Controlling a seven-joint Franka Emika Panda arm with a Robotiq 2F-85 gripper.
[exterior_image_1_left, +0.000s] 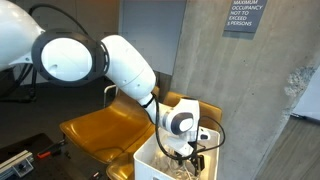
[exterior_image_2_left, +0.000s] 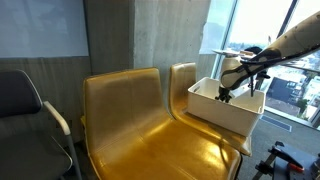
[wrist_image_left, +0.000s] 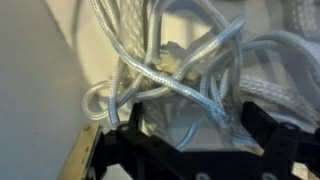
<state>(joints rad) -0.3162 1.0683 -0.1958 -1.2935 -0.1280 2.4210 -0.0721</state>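
The crossing pieces of cord are still just ahead of my gripper's fingers, so it will lower a little deeper into the white bin and close around them.
My gripper is down inside a white bin and its jaws stand open. A tangle of white braided cord fills the wrist view. Several strands cross just ahead of the black fingers, and one strand runs down between them without being clamped. In both exterior views the arm bends over the bin's rim, with the gripper low among the cord and the bin resting on a gold seat. The gripper hides most of the cord there.
The bin sits on a gold moulded chair, with a second gold chair back behind it. A grey office chair stands beside. A concrete pillar with an occupancy sign rises close behind the bin. A white bin wall lies close beside the fingers.
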